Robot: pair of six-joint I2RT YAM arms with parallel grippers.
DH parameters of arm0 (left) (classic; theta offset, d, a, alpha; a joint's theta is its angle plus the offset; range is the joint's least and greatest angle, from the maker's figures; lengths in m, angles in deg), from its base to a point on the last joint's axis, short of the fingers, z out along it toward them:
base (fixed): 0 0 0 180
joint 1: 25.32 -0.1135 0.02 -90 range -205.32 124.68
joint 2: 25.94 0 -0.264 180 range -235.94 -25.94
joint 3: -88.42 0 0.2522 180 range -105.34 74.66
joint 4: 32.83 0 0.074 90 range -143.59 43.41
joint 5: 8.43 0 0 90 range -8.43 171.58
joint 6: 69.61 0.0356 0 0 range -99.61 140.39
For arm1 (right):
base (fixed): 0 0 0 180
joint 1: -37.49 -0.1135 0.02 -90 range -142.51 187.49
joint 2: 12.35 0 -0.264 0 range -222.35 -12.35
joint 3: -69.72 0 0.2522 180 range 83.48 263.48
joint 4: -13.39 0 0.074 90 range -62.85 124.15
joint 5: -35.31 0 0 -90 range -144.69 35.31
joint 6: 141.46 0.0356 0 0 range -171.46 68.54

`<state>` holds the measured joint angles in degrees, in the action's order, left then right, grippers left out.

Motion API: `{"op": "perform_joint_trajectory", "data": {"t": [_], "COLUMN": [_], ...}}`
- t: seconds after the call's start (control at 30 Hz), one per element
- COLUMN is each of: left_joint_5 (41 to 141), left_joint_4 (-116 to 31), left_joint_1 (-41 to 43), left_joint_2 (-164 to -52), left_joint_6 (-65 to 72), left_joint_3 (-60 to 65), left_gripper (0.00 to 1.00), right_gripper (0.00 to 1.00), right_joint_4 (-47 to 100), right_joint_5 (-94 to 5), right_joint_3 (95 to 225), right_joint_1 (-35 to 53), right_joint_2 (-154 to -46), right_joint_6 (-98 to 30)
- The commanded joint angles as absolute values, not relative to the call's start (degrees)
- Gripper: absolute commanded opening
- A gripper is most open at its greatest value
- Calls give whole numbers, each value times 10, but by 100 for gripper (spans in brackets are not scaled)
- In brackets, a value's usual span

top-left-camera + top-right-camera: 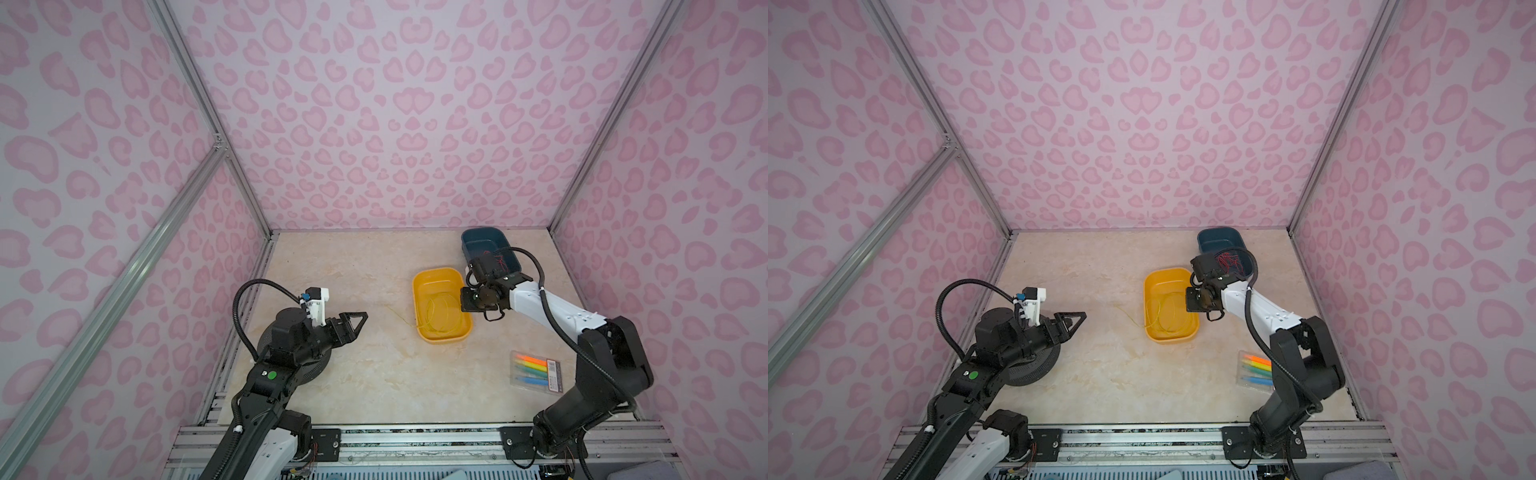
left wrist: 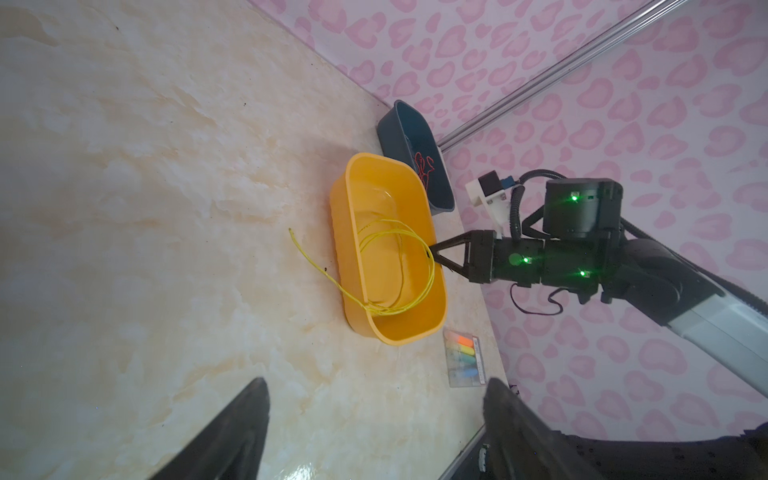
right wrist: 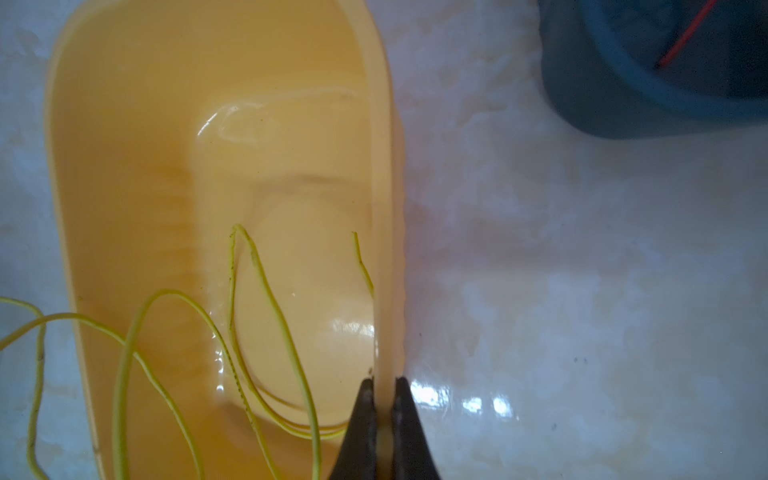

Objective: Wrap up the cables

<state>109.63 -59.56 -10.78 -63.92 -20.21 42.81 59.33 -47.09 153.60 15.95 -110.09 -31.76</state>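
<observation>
Next, my right gripper moves the yellow tub's side outward and releases it, since bare tabletop (image 1: 438,250) beside the dark blue tub lies outward of the gripper.
The cable, one thin yellow wire (image 3: 270,299), lies in loose loops inside a yellow tub (image 3: 384,208). One end trails over the tub's rim onto the table (image 2: 307,253), and shows in both top views (image 1: 399,313) (image 1: 1127,316). My right gripper (image 3: 382,380) is shut on the tub's side wall, one finger inside and one outside. The wire loops pass right beside the inner finger. From the left wrist view its tips (image 2: 432,251) sit at the tub's rim. My left gripper (image 1: 363,316) (image 2: 376,382) hovers open and empty, well to the left of the tub.
A dark blue tub (image 1: 484,237) holding red wires (image 1: 1227,259) stands behind the yellow tub, close to the right wrist. A clear pack of coloured markers (image 1: 534,370) lies at the front right. A black round disc (image 1: 1034,370) sits under the left arm.
</observation>
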Motion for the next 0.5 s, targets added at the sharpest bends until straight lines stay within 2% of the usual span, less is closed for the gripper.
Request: {"op": "perform_joint_trajectory", "data": {"t": [0.0, 0.27, 0.47], "left_joint_5": [1093, 1078, 1073], "left_joint_4": [-610, -632, -638], "left_joint_1": [-108, -107, -107], "left_joint_2": [-633, -604, -606], "left_joint_6": [-196, -205, -207], "left_joint_3": [421, 441, 435], "left_gripper": [83, 82, 83], "right_gripper": [0, 0, 0], "right_joint_4": [577, 618, 664], "right_joint_5": [-452, -393, -387], "right_joint_3": [1607, 1823, 1940], "right_joint_1": [173, 202, 220], "right_joint_2": [-1172, -1343, -1425], "right_joint_6": [-355, -368, -368]}}
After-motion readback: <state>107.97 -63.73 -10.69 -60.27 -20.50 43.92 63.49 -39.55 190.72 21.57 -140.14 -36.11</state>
